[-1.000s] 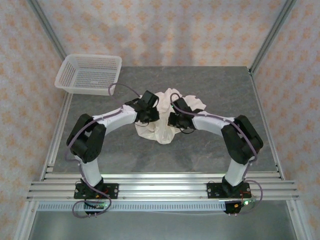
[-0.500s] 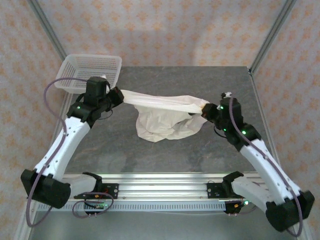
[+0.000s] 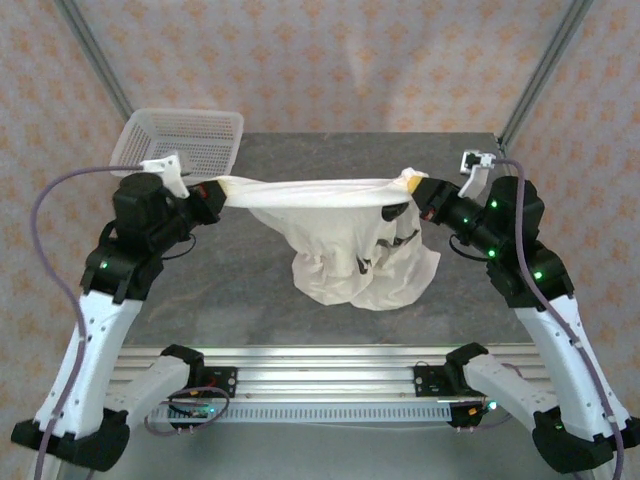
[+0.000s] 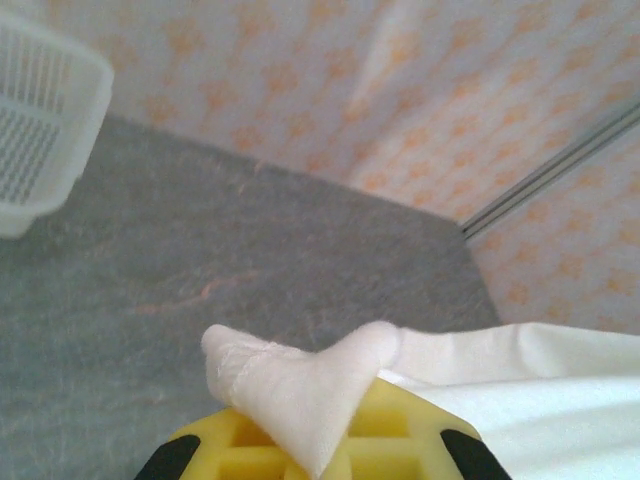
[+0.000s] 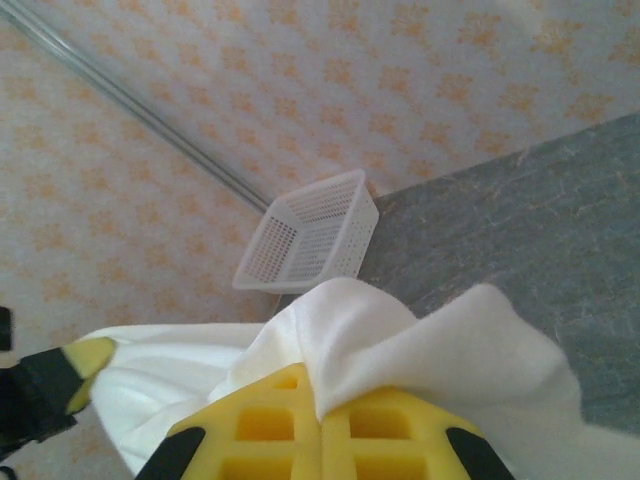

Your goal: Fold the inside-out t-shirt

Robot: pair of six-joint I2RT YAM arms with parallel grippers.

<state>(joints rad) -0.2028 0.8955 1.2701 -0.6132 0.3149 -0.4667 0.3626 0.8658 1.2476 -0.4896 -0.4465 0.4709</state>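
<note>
The left gripper lowers its corner toward the bare tabletop on the basket's near side next and releases it while still above the table, because the t-shirt (image 3: pixel 355 250) hangs in the air.
The cream-white inside-out t-shirt (image 3: pixel 355 250) hangs in the air above the grey table (image 3: pixel 470 290), stretched taut along its top edge between both arms. My left gripper (image 3: pixel 212 190) is shut on the t-shirt's left corner; a pinched fold of the t-shirt (image 4: pixel 300 390) pokes out over the yellow fingers (image 4: pixel 400 430). At the right end my right gripper (image 3: pixel 412 183) is shut on the other corner, and the t-shirt (image 5: pixel 420 340) bunches over its yellow fingers (image 5: pixel 260 430). The shirt's lower part sags in wrinkles down toward the table.
A white mesh basket (image 3: pixel 180 147) stands at the table's far left corner, just behind the left gripper; the basket (image 5: pixel 315 235) is also in the right wrist view. Patterned walls and metal frame posts (image 3: pixel 545 70) enclose the table.
From a bunched heap on the table, both grippers lifted the t-shirt and pulled apart. The left arm moved left, the right arm right, and the shirt now hangs stretched between them.
</note>
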